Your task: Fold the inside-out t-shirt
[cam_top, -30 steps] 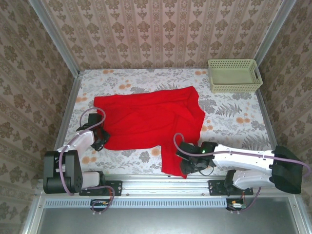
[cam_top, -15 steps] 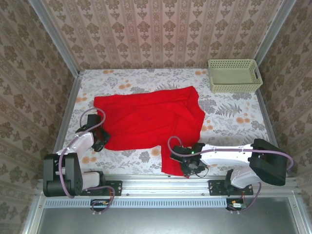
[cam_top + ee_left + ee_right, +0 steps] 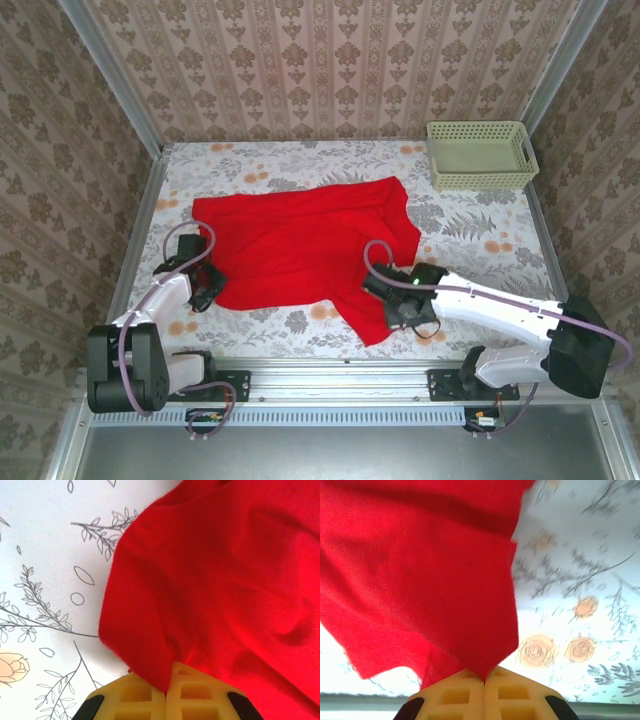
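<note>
The right gripper carries the pinched cloth outward over the t-shirt [image 3: 300, 240] to its far edge near the basket next and releases it, as the t-shirt's near part trails unfolded.
The red t-shirt [image 3: 300, 240] lies spread across the middle of the flowered table, one part trailing toward the near edge. At its near left corner my left gripper [image 3: 207, 285] is shut on the cloth; the left wrist view shows the t-shirt [image 3: 220, 580] pinched between the yellow fingers [image 3: 135, 697]. My right gripper [image 3: 402, 308] is shut on the lower right part of the shirt, held a little above the table. In the right wrist view the t-shirt [image 3: 420, 580] hangs from the closed yellow fingers [image 3: 512, 697].
A pale green basket [image 3: 481, 154] stands at the back right corner. Metal rails edge the table [image 3: 480, 240] on the left, right and near sides. Bare tablecloth lies right of the shirt.
My right gripper has moved away from the near edge and to the right, lifting the trailing part of the shirt with it. The left gripper has stayed put.
</note>
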Robot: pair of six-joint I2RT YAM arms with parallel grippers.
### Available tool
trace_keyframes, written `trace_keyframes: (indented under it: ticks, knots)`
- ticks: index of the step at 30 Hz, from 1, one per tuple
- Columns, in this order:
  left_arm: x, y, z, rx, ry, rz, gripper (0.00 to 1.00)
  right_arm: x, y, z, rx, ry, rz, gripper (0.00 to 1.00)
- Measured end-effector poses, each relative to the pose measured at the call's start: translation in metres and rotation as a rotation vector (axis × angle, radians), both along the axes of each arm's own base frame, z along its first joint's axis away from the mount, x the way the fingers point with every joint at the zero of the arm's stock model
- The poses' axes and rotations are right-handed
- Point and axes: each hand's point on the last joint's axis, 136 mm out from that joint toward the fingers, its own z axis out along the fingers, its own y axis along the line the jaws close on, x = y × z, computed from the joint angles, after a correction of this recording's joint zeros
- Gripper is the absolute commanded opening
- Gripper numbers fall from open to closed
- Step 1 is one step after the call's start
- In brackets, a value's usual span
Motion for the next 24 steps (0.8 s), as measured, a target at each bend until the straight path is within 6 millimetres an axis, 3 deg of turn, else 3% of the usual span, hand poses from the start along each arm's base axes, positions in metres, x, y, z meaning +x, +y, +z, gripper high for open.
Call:
trace_keyframes:
  ticks: [5,10,20,24]
  knots:
    - [0.034,0.001,0.023,-0.009,-0.049,0.018,0.01,0.060,-0.002,0.031,0.007,-0.043,-0.035,0.00]
    - [0.071,0.011,0.035,-0.023,-0.089,0.066,0.01,0.129,-0.005,0.040,-0.019,-0.076,-0.041,0.00]
    - [0.126,0.019,0.020,-0.067,-0.092,0.122,0.02,0.270,-0.013,0.054,-0.029,-0.196,-0.077,0.00]
    - [0.140,0.018,0.012,-0.083,-0.078,0.128,0.02,0.313,-0.011,0.054,-0.037,-0.235,-0.079,0.00]
